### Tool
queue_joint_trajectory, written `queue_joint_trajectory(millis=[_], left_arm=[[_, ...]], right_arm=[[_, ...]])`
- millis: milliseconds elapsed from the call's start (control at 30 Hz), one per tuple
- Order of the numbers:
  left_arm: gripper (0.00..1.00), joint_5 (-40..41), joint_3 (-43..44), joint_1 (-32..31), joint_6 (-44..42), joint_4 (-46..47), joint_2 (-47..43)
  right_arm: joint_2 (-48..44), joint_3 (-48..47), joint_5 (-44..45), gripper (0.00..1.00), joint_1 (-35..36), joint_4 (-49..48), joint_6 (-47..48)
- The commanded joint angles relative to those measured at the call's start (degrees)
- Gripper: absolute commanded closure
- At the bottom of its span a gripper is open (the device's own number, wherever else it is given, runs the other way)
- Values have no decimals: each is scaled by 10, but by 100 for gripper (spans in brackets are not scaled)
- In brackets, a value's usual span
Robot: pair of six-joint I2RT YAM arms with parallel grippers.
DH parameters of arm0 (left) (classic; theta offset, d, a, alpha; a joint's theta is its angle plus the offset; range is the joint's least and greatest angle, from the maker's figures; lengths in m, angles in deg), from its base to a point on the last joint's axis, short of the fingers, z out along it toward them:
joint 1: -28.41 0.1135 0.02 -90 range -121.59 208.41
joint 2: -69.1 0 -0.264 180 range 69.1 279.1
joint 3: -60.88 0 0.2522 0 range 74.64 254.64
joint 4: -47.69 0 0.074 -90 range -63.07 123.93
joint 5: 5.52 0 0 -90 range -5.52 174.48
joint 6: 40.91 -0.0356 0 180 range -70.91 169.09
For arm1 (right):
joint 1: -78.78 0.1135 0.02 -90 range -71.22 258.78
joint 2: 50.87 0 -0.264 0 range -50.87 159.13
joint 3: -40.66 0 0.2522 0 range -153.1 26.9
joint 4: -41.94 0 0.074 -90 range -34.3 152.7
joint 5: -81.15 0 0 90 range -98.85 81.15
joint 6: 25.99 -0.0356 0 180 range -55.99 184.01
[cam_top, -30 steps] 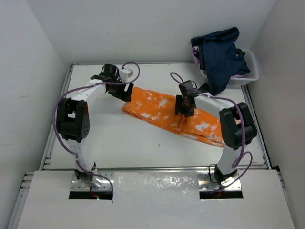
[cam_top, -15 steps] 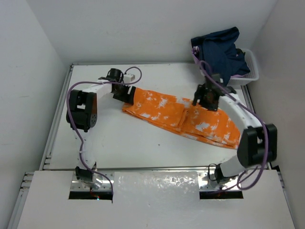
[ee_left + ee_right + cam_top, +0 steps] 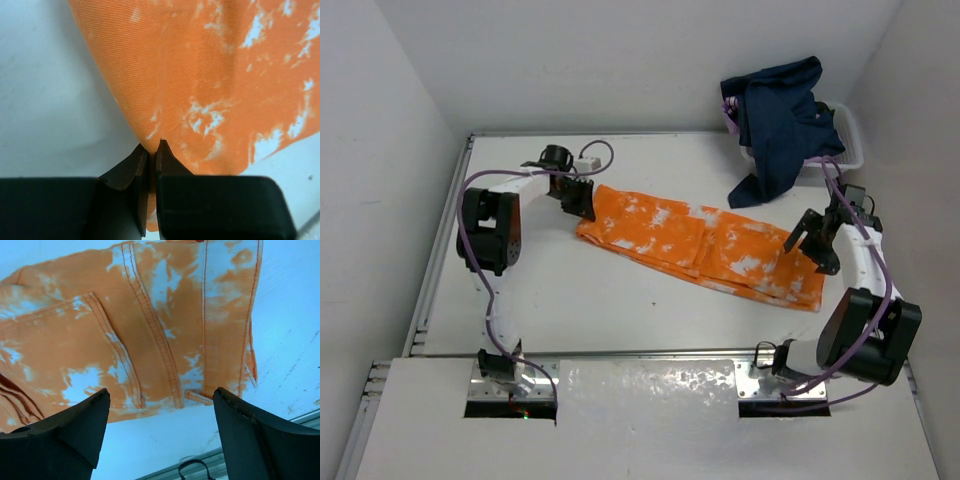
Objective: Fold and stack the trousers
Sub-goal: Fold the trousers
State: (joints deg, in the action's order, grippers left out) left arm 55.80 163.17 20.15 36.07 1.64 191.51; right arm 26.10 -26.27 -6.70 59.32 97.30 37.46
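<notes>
The folded trousers lie long, so my left gripper will next lift over toward their waistband half to its right in the top view and release there.
The orange, white-splotched trousers lie folded lengthwise in a long band, slanting from back left to front right across the table. My left gripper is at their left end. In the left wrist view it is shut on a pinched ridge of the orange cloth. My right gripper hovers by the right end, just off the cloth's edge. The right wrist view shows it open and holding nothing, with the waistband and seams of the trousers lying flat beyond its fingertips.
A white basket stands at the back right corner with dark navy clothes heaped in it and hanging over its left side onto the table. The table's metal edge rail runs just under my right gripper.
My left gripper has closed on the trousers' left end. The right arm has swung from the middle of the trousers out to their right end, its jaws opening wider.
</notes>
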Motion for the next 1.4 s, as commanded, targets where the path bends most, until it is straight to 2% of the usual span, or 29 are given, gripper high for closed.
queue_joint_trajectory(millis=[0, 200, 300, 433, 533, 633, 800, 900, 1233, 1300, 1367], left_arm=[[100, 10, 32, 53, -11, -48, -66], [100, 61, 116, 143, -49, -119, -128], [100, 85, 165, 150, -83, -156, -153], [100, 32, 186, 147, -84, -167, -190], [100, -7, 197, 120, -68, -185, -201], [100, -29, 160, 43, -61, -179, -211], [100, -57, 137, -18, -19, -150, -196], [100, -79, 127, -58, -25, -155, -196], [100, -131, 159, -144, -99, -222, -180], [100, -134, 171, -148, -99, -226, -179], [100, -116, 202, -147, -82, -216, -180]], right_arm=[[14, -18, -9, 21, 3, 6, 39], [15, -14, -22, 22, 4, -19, 27], [20, -10, -48, 22, 6, -32, 21], [25, -10, -54, 22, 13, -37, 18], [28, -11, -59, 22, 25, -43, 13], [30, -19, -57, 22, 41, -44, 8], [25, -27, -59, 21, 49, -39, 8], [16, -26, -56, 21, 49, -36, 11], [2, -8, -71, 21, 55, -37, 11], [1, -7, -74, 21, 68, -39, 11], [3, -4, -81, 23, 114, -49, 8]])
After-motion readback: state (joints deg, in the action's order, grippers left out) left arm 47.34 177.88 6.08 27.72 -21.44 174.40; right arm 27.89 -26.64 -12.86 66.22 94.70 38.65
